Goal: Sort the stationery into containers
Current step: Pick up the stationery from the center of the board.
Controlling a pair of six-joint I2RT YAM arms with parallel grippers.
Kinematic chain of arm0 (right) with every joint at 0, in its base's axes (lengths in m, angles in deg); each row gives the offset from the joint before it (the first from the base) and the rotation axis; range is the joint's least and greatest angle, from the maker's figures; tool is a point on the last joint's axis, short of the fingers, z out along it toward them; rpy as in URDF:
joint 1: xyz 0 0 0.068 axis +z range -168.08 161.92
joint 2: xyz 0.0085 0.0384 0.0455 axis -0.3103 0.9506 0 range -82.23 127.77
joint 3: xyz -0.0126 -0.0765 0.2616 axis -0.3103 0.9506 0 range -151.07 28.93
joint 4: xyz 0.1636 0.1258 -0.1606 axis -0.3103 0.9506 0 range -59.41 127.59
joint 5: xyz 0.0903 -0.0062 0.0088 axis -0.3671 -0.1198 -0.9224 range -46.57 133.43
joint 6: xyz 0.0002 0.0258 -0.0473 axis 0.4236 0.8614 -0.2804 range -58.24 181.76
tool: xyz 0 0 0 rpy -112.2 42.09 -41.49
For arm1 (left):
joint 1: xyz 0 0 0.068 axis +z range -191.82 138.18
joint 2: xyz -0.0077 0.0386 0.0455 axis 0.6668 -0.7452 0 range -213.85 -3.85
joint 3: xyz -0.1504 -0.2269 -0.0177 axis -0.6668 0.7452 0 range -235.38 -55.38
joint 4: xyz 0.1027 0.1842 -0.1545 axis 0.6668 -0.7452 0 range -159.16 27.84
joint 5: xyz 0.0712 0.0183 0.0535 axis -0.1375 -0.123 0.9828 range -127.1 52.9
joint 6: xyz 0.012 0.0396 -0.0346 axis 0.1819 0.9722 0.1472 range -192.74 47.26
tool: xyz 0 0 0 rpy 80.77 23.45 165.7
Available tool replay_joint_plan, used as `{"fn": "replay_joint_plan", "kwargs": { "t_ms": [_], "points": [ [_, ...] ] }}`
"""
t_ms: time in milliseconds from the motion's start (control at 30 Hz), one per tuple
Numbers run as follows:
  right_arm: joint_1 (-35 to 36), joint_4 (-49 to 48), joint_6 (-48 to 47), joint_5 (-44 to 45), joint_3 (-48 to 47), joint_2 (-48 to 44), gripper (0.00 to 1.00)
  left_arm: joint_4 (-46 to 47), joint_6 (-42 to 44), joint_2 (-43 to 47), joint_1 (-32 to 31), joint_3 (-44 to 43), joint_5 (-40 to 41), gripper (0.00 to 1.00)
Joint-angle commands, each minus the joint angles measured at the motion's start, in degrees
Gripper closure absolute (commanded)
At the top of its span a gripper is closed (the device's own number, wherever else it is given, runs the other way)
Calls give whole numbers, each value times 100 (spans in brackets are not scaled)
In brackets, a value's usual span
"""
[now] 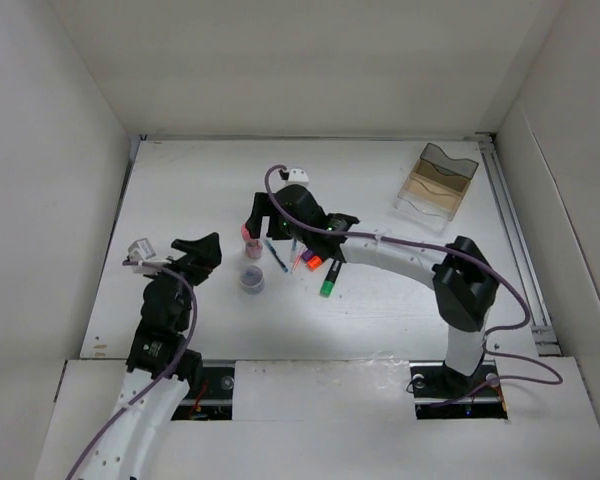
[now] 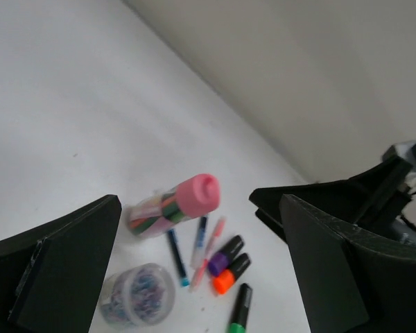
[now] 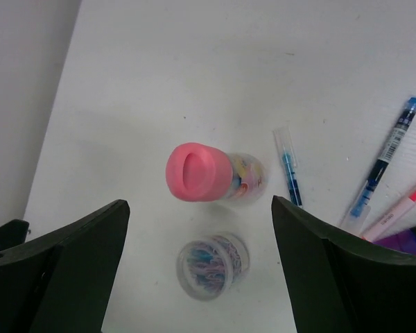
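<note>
The bottle's pink cap [image 3: 199,172] is below my right gripper and to its left in the top view, so my right gripper needs to move that way next and lower its open fingers around the cap.
The stationery lies left of the table's middle. A pink-capped bottle [image 1: 250,243] [image 3: 201,173] stands there, with a round clear pot of clips [image 1: 251,280] [image 3: 211,267] just in front of it. Thin pens [image 1: 278,255] [image 2: 175,257] and the orange-tipped marker [image 1: 315,263] [image 2: 230,272] and green-tipped marker [image 1: 327,286] [image 2: 240,309] lie to their right. My right gripper [image 1: 258,225] [image 3: 200,205] hovers open above the bottle and pot, holding nothing. My left gripper [image 1: 200,252] [image 2: 199,201] is open and empty, left of the pile. The smoky-brown organiser [image 1: 438,182] stands at the far right.
White walls enclose the table on the left, back and right. The right arm [image 1: 400,255] stretches across the table from its base at the near right. A purple-tipped marker [image 2: 225,255] and a pink pen [image 2: 211,246] lie among the pens.
</note>
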Motion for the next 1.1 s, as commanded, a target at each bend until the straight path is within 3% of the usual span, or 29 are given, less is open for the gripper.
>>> {"fn": "replay_joint_plan", "kwargs": {
  "t_ms": [0, 200, 400, 567, 600, 733, 867, 1067],
  "points": [
    [10, 383, -193, -29, -610, 444, 11, 45, 153, -860, -11, -280, 437, 1],
    [10, 718, -412, -187, -1366, 1103, 9, 388, 364, -777, -11, -52, 699, 24],
    [10, 1051, -466, -135, -1982, 1684, 9, 310, 584, -37, -11, 168, 999, 21],
    [10, 1104, -466, -134, -2422, 2079, 35, 362, 584, -256, -11, 107, 894, 19],
    [10, 1104, -466, -134, -2483, 2080, 47, 362, 636, -257, -11, 107, 824, 19],
    [10, 1157, -414, -134, -2616, 2133, 77, 389, 636, -319, -11, 107, 762, 19],
    [10, 1096, -413, 234, -2686, 1791, 82, 450, 636, -257, -11, 159, 709, 19],
    [-1192, 1166, -141, 419, -2914, 912, 82, 520, 636, -204, -11, 160, 394, 19]
  ]
}}
